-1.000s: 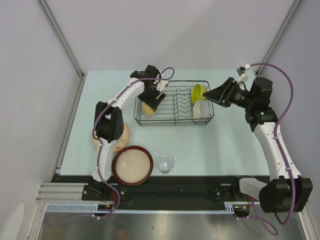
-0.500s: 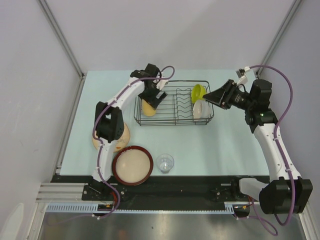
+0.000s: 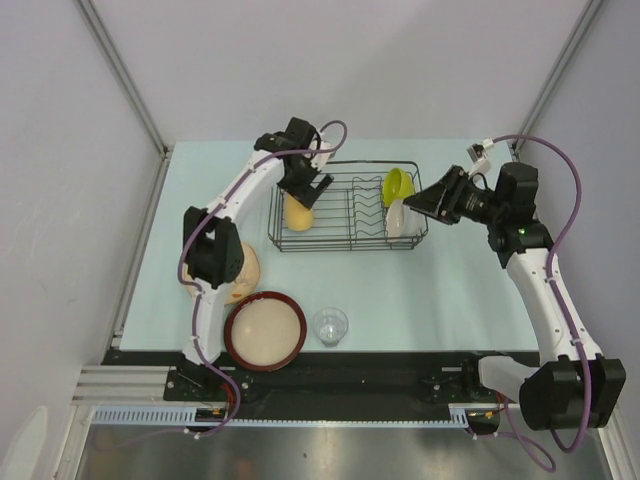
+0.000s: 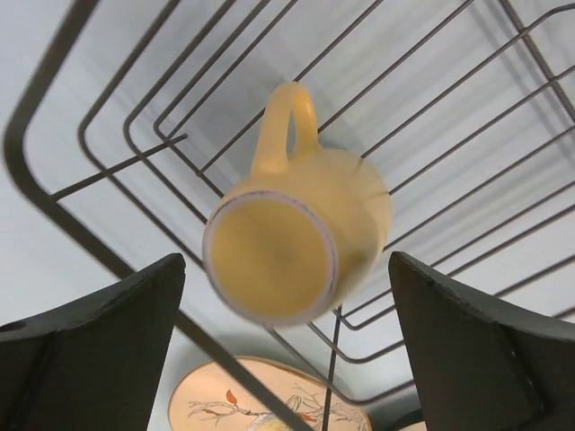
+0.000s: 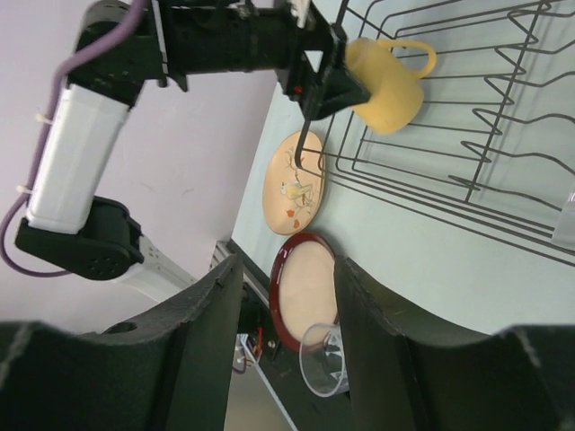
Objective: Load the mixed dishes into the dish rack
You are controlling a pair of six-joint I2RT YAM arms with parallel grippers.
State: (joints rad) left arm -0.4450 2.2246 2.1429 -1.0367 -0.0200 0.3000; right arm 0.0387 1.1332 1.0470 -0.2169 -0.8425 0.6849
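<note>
The robot's right gripper will next bring its fingers back and down over the side of the glass's rim, clear of the dark-red-rimmed dish, since the clear glass [image 3: 329,326] stands back and below.
The black wire dish rack [image 3: 350,232] stands at mid table. The pale yellow mug [image 3: 298,214] rests in its left end, also seen in the left wrist view [image 4: 296,233]. The lime green bowl [image 3: 397,184] and small pale saucer [image 3: 398,218] stand in its right end. My left gripper [image 3: 306,188] is open just above the mug, fingers wide on both sides and not touching it. My right gripper [image 3: 420,197] is open and empty beside the rack's right end. The dark-red-rimmed dish [image 3: 265,331], clear glass [image 3: 329,326] and floral plate [image 3: 246,268] lie on the table in front.
The floral plate is partly under the left arm's elbow [image 3: 208,250]. The right wrist view shows the plate [image 5: 296,184], red-rimmed dish [image 5: 305,292] and glass [image 5: 325,359] in a row toward the table's near edge. Grey walls enclose the table on three sides.
My left gripper has drawn up and back from the mug, which stays in the rack. My right gripper has barely moved and is still by the rack's right end.
</note>
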